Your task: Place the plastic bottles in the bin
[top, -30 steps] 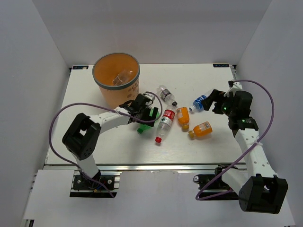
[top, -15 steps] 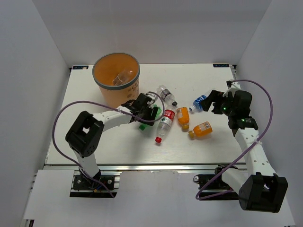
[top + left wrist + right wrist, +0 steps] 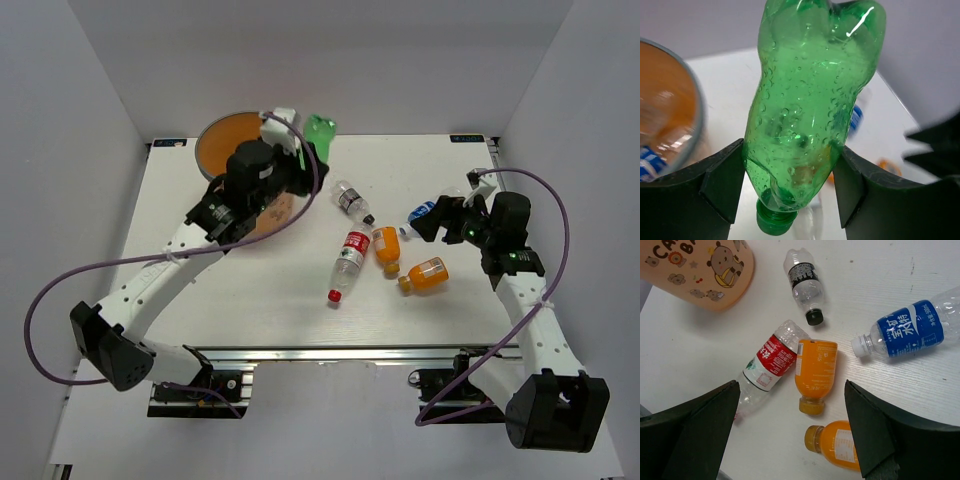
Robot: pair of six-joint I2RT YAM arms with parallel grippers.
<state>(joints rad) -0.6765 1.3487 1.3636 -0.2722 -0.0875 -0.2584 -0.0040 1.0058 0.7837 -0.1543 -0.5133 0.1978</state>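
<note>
The bin's opening is to the left of my left gripper in the top view, so I will take the green bottle (image 3: 320, 130) that way, past the bin's rim, and let go of it.
My left gripper (image 3: 303, 148) is shut on the green bottle (image 3: 320, 130) and holds it in the air by the right rim of the orange bin (image 3: 213, 128). In the left wrist view the green bottle (image 3: 810, 110) hangs cap down between the fingers, with the bin (image 3: 696, 107) at the left. My right gripper (image 3: 440, 222) stands open above the table, holding nothing. Under the right gripper (image 3: 792, 432) lie a clear black-capped bottle (image 3: 804, 285), a red-labelled bottle (image 3: 769, 365), two orange bottles (image 3: 815, 372) (image 3: 842, 445) and a blue-labelled bottle (image 3: 910, 332).
The left arm covers much of the bin from above. Inside the bin lies a blue-labelled bottle (image 3: 647, 165). The bin's side (image 3: 705, 270) bears cartoon markings. White walls close in the table (image 3: 250, 300) on three sides. The loose bottles lie right of centre.
The left gripper closed on the green bottle on the table, then lifted it up and back to the bin's right rim. The right gripper shifted slightly left and stayed open.
</note>
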